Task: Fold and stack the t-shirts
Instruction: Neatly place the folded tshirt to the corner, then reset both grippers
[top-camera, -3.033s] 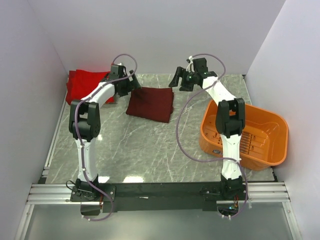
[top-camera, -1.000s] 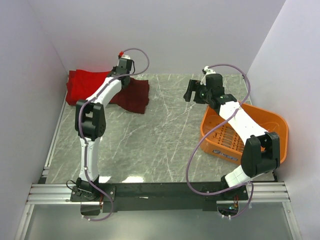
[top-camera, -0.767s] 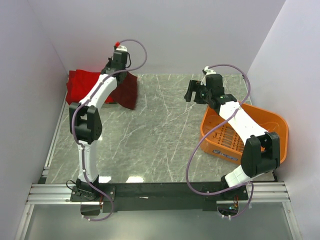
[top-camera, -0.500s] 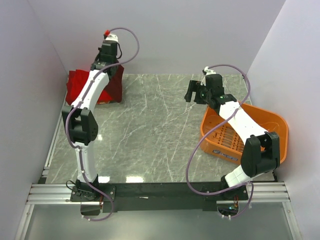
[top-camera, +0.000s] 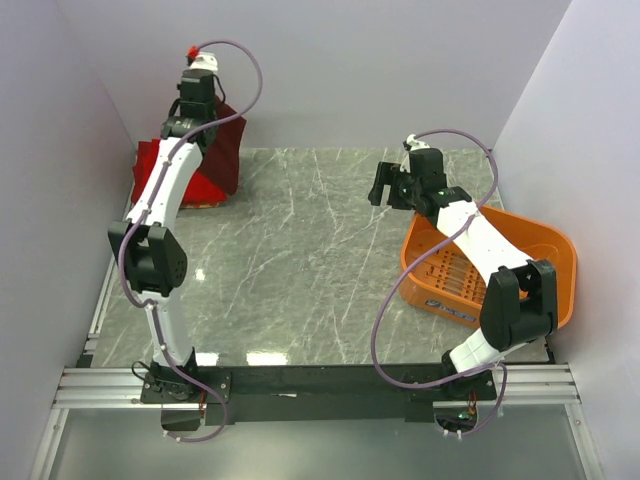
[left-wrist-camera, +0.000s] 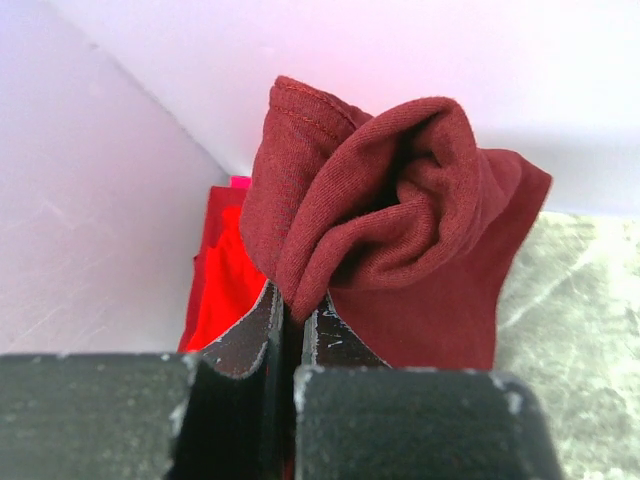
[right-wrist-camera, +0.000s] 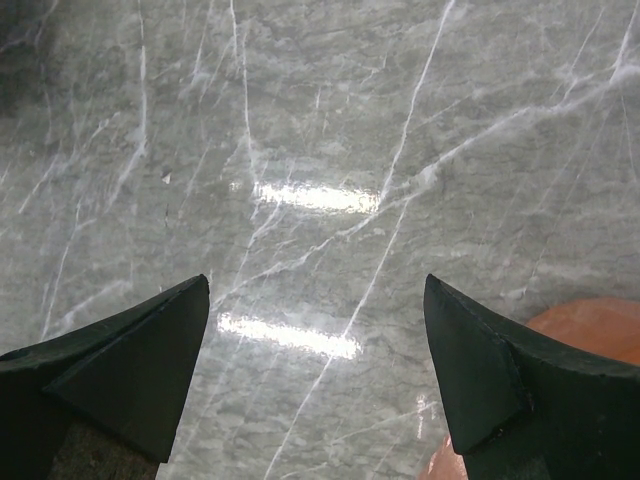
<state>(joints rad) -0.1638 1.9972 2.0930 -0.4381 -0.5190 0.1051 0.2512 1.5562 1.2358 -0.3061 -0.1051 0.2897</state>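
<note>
The maroon t-shirt (top-camera: 224, 150) overhangs one side of the red t-shirt stack. Next, my left gripper sinks left in the top view over the stack and releases the maroon t-shirt's fold.
My left gripper (top-camera: 205, 112) is raised at the far left back corner, shut on a bunched fold of the dark maroon t-shirt (top-camera: 224, 150). The shirt hangs down from it above the stack of bright red t-shirts (top-camera: 150, 172). In the left wrist view the maroon t-shirt (left-wrist-camera: 400, 200) bulges out between the shut fingers (left-wrist-camera: 340, 335), with a red t-shirt (left-wrist-camera: 225, 280) below on the left. My right gripper (top-camera: 380, 186) hovers open over the bare marble, right of centre. The right wrist view shows the right gripper (right-wrist-camera: 315, 300) wide apart with nothing between its fingers.
An orange plastic basket (top-camera: 545, 262) stands at the right side of the table, its rim (right-wrist-camera: 590, 325) just showing by the right finger. White walls close in the back and both sides. The grey marble table (top-camera: 300, 260) lies between the arms.
The left arm has lifted the maroon t-shirt off the table and swung it up and left, over the red stack. The right arm has moved sideways and risen a little.
</note>
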